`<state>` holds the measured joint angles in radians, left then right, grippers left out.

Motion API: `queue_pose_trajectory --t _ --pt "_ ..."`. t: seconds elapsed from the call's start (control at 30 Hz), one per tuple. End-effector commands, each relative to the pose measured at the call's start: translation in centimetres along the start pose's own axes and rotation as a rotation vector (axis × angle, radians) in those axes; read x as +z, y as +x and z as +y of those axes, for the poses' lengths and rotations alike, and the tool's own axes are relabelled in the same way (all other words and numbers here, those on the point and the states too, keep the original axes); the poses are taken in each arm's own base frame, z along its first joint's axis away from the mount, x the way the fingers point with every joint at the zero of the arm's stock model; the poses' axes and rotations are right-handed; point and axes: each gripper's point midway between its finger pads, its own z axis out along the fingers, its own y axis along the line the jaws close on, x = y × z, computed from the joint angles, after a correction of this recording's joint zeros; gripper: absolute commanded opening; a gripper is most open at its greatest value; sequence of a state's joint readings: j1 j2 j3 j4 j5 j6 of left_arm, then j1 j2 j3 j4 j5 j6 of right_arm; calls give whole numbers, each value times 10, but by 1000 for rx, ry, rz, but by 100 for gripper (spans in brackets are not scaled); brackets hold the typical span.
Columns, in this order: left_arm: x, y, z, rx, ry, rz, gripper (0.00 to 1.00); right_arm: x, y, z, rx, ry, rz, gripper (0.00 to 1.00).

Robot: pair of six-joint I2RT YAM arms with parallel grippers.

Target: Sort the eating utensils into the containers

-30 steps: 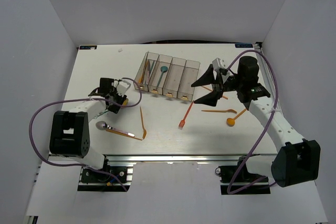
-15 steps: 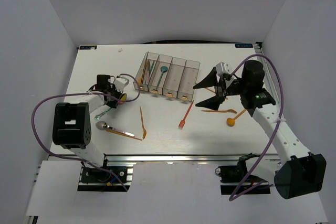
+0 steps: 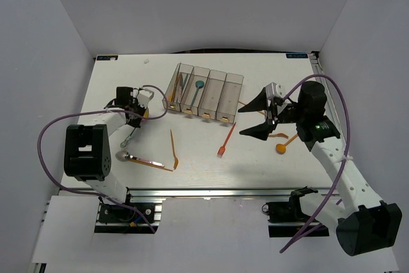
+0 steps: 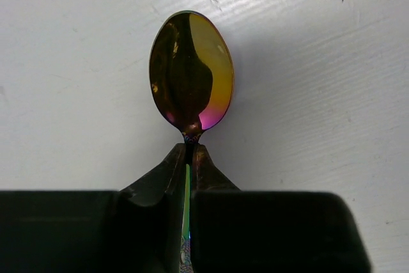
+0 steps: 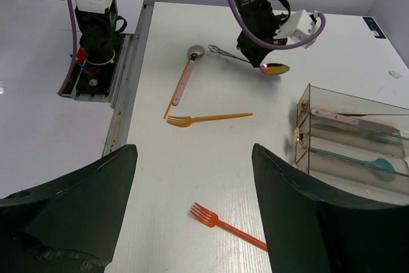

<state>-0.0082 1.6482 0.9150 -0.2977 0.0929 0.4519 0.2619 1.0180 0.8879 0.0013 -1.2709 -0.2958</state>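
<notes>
My left gripper lifts the spoon next and goes outward, then down over the bin with the teal spoon, because it holds the same kind.
My left gripper is shut on the neck of an iridescent metal spoon, whose bowl is held a little above the white table just beyond the fingertips. In the top view this gripper is at the left of the table, and the spoon's handle trails toward the near edge. My right gripper hangs open with nothing between its fingers, above a red fork. The containers stand at the back centre. Their left bins hold a teal spoon and a few other utensils.
An orange fork and a grey-bowled spoon with a pink handle lie near the front left. An orange spoon and another orange utensil lie under the right arm. Purple cables loop beside both arms.
The left gripper's jaws have closed onto the iridescent spoon after shifting slightly left. The right arm has shifted slightly to the front and to the right, its gripper staying open.
</notes>
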Motion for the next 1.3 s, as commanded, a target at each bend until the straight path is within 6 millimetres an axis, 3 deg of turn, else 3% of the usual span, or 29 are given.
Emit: queue_pose_trajectory --t 0.0,0.17,0.3,0.4,0.43,0.5,0.53,0.57,0.6,0.63,0.7,0.73,0.8,0.83,0.9,0.93,1.0,1.03,1.27 --pt "-35 -59 21 -22 -52 -169 0 -3 -2 -1 -31 43 6 79" --pt "-83 -108 11 -75 2 -374 0 -5 3 -5 -26 88 28 79" --pt "-118 -143 -15 -266 164 -530 0 -7 9 -11 -35 131 50 78" --pt "-129 -167 -35 -343 266 -572 0 -10 14 -16 -35 164 69 79" --pt "-123 -173 -45 -362 308 -557 0 -10 14 -18 -46 171 74 78" --pt "-128 -200 -67 -335 363 -584 0 -11 18 -20 -48 190 84 79" --pt "-118 -206 -74 -334 374 -567 0 -11 19 -21 -57 194 87 79" --pt "-118 -219 -89 -314 399 -580 0 -13 22 -22 -53 203 93 79" --pt "-124 -237 -91 -301 404 -613 0 -13 24 -24 -58 213 99 79" --pt "-112 -245 -100 -308 425 -605 0 -14 25 -25 -58 220 103 79" --pt "-112 -269 -99 -307 430 -640 0 -16 28 -28 -55 232 111 79" --pt "-94 -273 -103 -319 437 -615 0 -17 29 -29 -58 237 114 79" --pt "-91 -296 -101 -314 435 -642 0 -18 32 -31 -52 242 121 79" --pt "-70 -296 -105 -322 440 -609 0 -18 34 -32 -51 244 125 79" --pt "-65 -315 -105 -319 439 -631 0 -18 36 -33 -47 245 129 79" --pt "-45 -313 -110 -326 443 -595 0 -18 37 -33 -47 244 132 79" --pt "-38 -324 -110 -323 425 -601 0 -18 38 -34 -49 247 137 79" --pt "-23 -320 -113 -331 420 -574 0 -18 39 -34 -51 249 140 79" --pt "-1 -329 -115 -317 381 -577 1 -19 41 -35 -45 246 142 79"
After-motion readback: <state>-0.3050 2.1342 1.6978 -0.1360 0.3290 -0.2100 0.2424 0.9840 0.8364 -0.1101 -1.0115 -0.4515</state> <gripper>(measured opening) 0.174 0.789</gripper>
